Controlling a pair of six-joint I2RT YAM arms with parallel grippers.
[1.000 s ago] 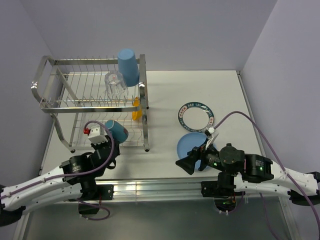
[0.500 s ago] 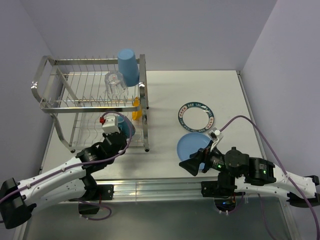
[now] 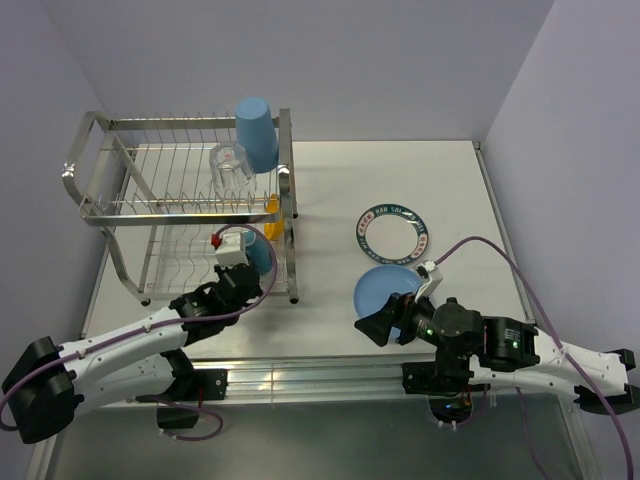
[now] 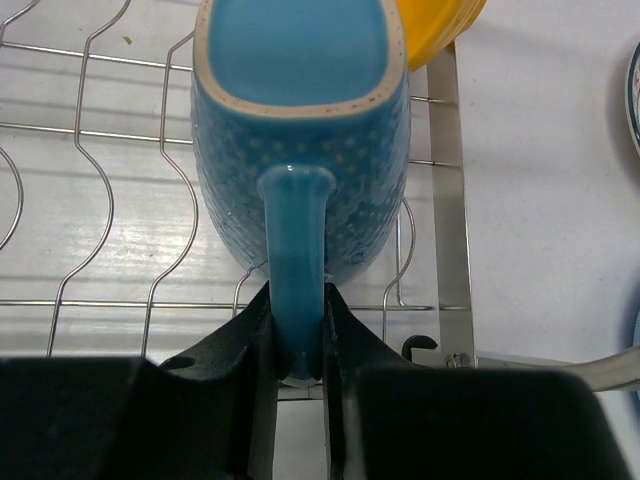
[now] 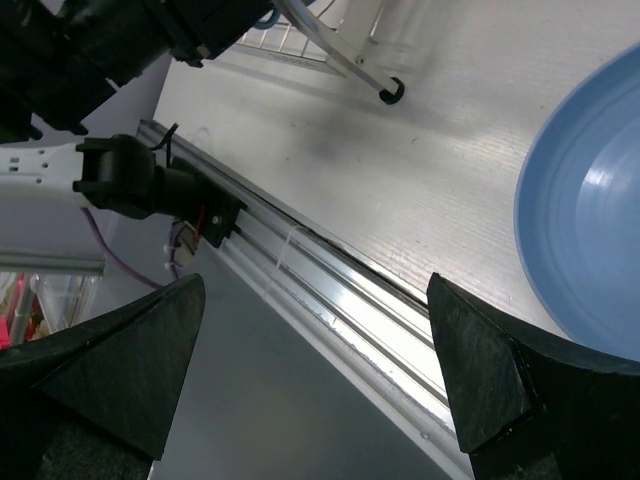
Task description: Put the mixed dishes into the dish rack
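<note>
The right gripper moves outward past the blue plate next, turning and lowering to the white plate's near rim (image 3: 416,252), as bare tabletop beside it leaves finger room.
My left gripper (image 3: 243,268) is shut on the handle of the light blue mug (image 3: 260,255), holding it over the right end of the dish rack's (image 3: 190,122) lower tier. In the left wrist view the black fingers (image 4: 250,340) clamp the handle (image 4: 296,260), and the mug (image 4: 300,110) is upside down above the rack wires (image 4: 100,210). The blue tumbler (image 3: 257,133) and clear glass (image 3: 229,168) stand on the upper tier. The yellow bowl (image 3: 272,216) sits at the rack's right end. My right gripper (image 3: 368,328) is open beside the blue plate (image 3: 383,290). Behind that lies the white patterned plate (image 3: 393,233).
The right wrist view shows the blue plate (image 5: 590,240) at the right, the table's aluminium front rail (image 5: 330,290), and a rack foot (image 5: 388,93). The open right gripper (image 5: 315,370) hangs over that front edge. The yellow bowl (image 4: 440,30) is just right of the mug.
My left arm carried the mug right and farther in, over the lower tier's right end. The right arm shifted only slightly.
</note>
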